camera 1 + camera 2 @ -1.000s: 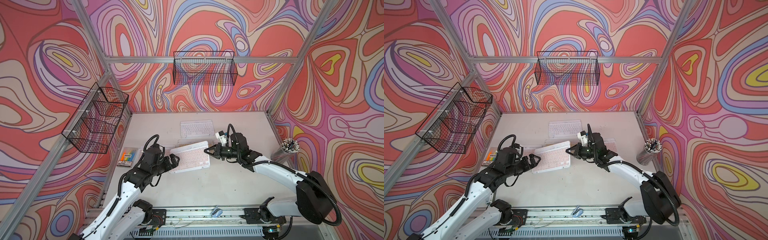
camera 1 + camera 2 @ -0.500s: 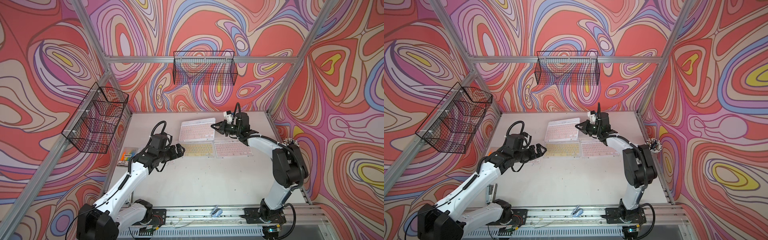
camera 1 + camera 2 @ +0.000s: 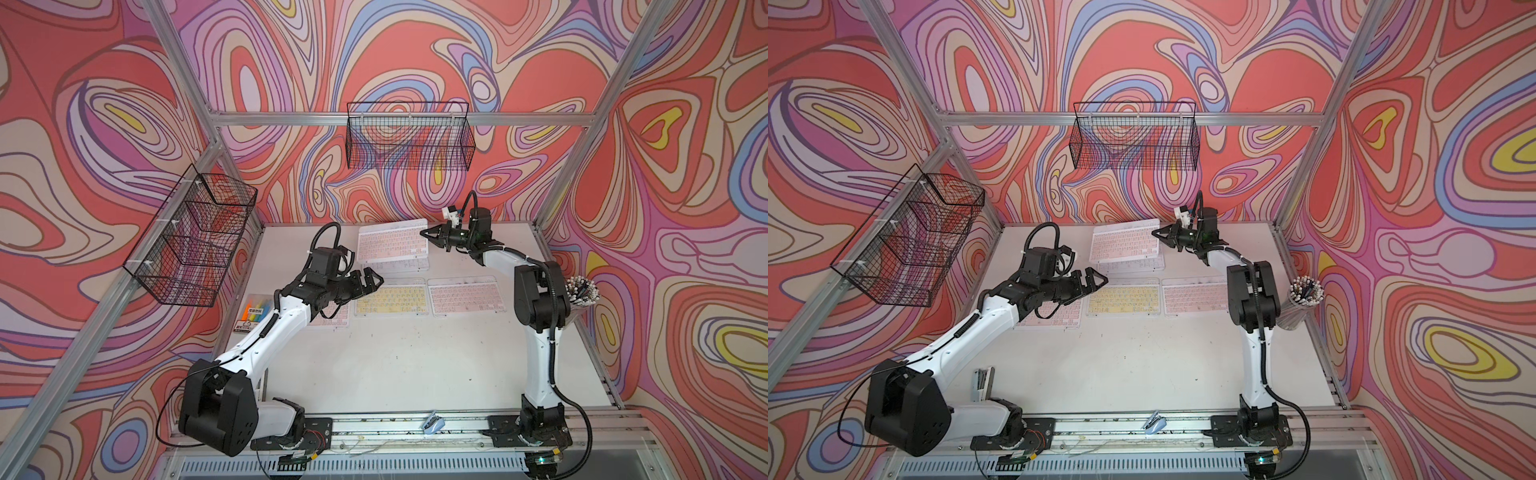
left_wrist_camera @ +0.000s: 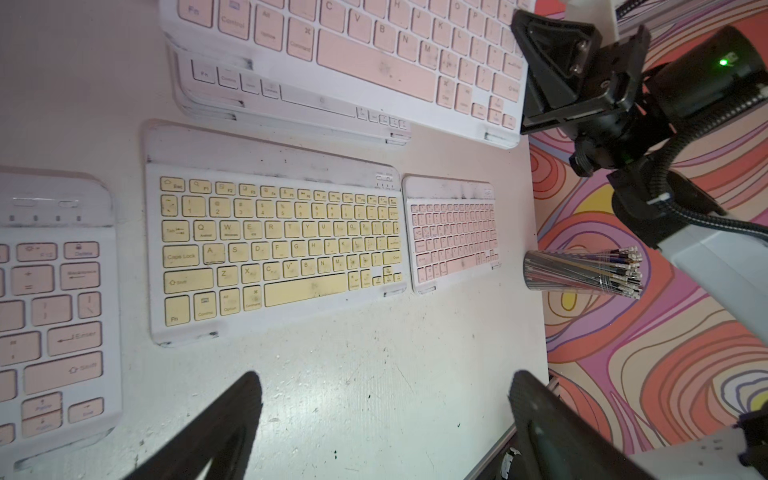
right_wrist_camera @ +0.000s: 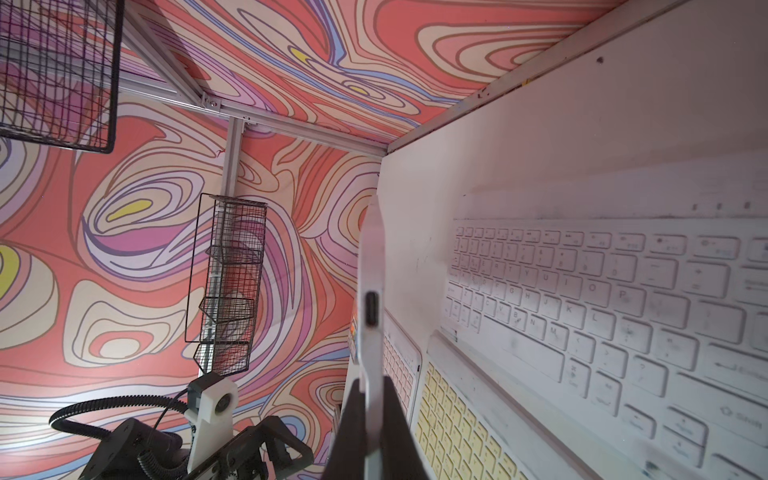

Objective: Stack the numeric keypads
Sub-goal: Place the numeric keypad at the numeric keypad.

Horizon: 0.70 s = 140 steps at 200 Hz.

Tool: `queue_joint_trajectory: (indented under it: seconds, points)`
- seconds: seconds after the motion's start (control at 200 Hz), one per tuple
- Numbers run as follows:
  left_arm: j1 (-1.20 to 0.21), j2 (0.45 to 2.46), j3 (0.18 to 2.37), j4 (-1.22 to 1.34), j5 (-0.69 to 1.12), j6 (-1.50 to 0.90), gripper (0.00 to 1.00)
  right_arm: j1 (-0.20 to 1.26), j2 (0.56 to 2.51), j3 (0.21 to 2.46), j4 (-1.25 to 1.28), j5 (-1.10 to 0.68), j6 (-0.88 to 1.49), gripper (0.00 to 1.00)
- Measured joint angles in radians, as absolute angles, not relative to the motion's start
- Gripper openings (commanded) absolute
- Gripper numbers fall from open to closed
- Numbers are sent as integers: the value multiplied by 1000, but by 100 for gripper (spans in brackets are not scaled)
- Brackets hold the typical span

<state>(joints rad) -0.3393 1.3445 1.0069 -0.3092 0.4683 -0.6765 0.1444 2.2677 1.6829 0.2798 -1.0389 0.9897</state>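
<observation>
My right gripper lowers the pink keypad, which hangs tilted over the white keypad, onto the white keypad's top side (image 3: pixel 409 264) (image 5: pixel 596 308) next and releases the pink keypad's held edge.
My right gripper (image 3: pixel 430 237) (image 5: pixel 372 419) is shut on the right edge of a pink keypad (image 3: pixel 392 241) (image 3: pixel 1125 245) (image 4: pixel 353 50). That keypad is seen edge-on in the right wrist view (image 5: pixel 371 291) and hangs tilted over a white keypad (image 3: pixel 392 265) (image 5: pixel 582 299) at the back of the table. In front lie a yellow keypad (image 3: pixel 390 297) (image 4: pixel 274 249), a pink keypad (image 3: pixel 465 295) to its right and another pink keypad (image 3: pixel 332 319) (image 4: pixel 50 316) partly under my left arm. My left gripper (image 3: pixel 374 282) (image 4: pixel 384 407) is open and holds nothing, above the yellow keypad's left end.
A packet of highlighter pens (image 3: pixel 253 313) lies at the table's left edge. A cup of pens (image 3: pixel 582 291) stands at the right edge. Wire baskets hang on the left wall (image 3: pixel 189 245) and the back wall (image 3: pixel 409 141).
The pink keypad went from the table's middle to the back, over the white one, carried by my right gripper. My left gripper has come off it and stands open.
</observation>
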Motion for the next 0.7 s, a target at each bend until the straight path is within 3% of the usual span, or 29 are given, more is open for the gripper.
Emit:
queue_joint_trajectory:
  seconds: [0.466, 0.701]
  points:
    - [-339, 1349, 995, -294, 494, -677, 100, 117, 2489, 1985, 143, -1126, 955, 0]
    - [-339, 1348, 988, -295, 490, -676, 100, 117, 2545, 2021, 109, -1143, 939, 0]
